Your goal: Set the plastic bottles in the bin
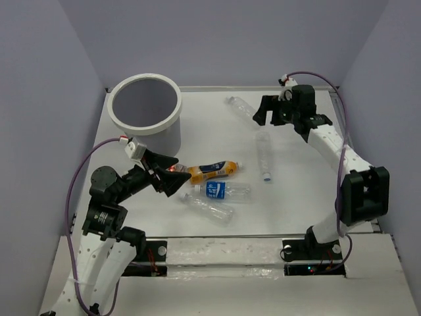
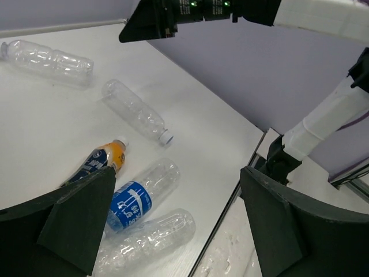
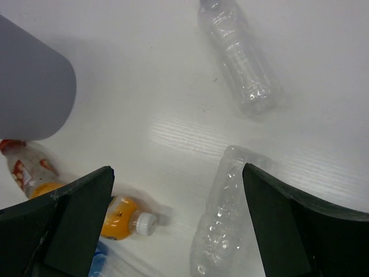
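My right gripper moves down and outward, turning, onto the far clear bottle's base end (image 1: pixel 248 112) (image 3: pixel 250 82) next, as the bottle lies slanted to the open fingers.
The white bin (image 1: pixel 144 124) stands at the back left. An orange bottle (image 1: pixel 212 170), a blue-labelled clear bottle (image 1: pixel 218 191) and a clear bottle (image 1: pixel 209 208) lie together mid-table. Two more clear bottles (image 1: pixel 264 155) (image 1: pixel 241 108) lie at the right back. My left gripper (image 1: pixel 172 176) is open and empty, just left of the cluster; its wrist view shows the orange (image 2: pixel 102 160), blue-labelled (image 2: pixel 137 199) and clear (image 2: pixel 151 238) bottles ahead. My right gripper (image 1: pixel 268 116) is open and empty, above a clear bottle (image 3: pixel 222 222). A small red-labelled bottle (image 3: pixel 24 170) lies by the bin's wall (image 3: pixel 31 86).
Grey walls enclose the table on three sides. A metal rail (image 1: pixel 230 237) runs along the table's near edge, with both arm bases in front of it. In the left wrist view the right arm (image 2: pixel 323 118) rises at the right and its gripper (image 2: pixel 173 14) hangs at the top.
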`<state>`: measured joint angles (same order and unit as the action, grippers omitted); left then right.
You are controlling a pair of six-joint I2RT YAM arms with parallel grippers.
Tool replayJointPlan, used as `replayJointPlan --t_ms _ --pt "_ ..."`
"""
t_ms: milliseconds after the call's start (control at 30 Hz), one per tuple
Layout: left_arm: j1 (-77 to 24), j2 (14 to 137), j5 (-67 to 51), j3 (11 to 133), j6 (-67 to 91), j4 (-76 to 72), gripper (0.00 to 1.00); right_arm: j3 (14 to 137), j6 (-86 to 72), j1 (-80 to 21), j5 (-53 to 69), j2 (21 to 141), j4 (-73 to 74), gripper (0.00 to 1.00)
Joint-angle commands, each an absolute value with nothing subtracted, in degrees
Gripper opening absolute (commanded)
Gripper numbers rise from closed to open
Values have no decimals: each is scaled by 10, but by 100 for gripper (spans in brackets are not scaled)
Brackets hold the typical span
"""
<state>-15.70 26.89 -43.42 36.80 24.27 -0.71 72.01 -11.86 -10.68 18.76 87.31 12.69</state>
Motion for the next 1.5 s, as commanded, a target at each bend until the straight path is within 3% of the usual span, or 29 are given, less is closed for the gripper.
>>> replayJointPlan --t_ms 0,267,667,733,800,900,967,1000,1067,1133,1267,1467 --pt "-166 280 -452 357 225 -14 99 800 -6 -123 82 956 168 99" --pt "-180 291 -459 328 236 -39 99 977 169 -123 55 1136 199 100" --pt "-180 328 -448 323 244 -54 99 1198 232 -123 54 1362 246 99" --pt "-181 332 -435 324 244 -54 99 1217 233 -123 63 1376 246 88" --pt "-182 336 -424 329 247 -57 99 1232 228 -123 69 1394 246 69" --pt "-182 337 -397 340 250 -55 99 1264 215 -123 82 1407 245 62" --pt "-182 337 -389 346 255 -51 99 1280 207 -123 91 1406 241 50" --pt "-182 337 -384 352 257 -51 99 1282 204 -123 92 1404 239 42" --pt "-182 340 -367 359 265 -49 99 1271 194 -123 92 1382 219 39" --pt "-182 346 -354 372 278 -48 99 1253 185 -123 81 1333 201 30" --pt "-182 352 -304 398 305 -46 99 1154 126 -123 103 1186 122 29" --pt "-182 377 -270 477 329 -44 99 856 -9 -160 211 901 -44 29"
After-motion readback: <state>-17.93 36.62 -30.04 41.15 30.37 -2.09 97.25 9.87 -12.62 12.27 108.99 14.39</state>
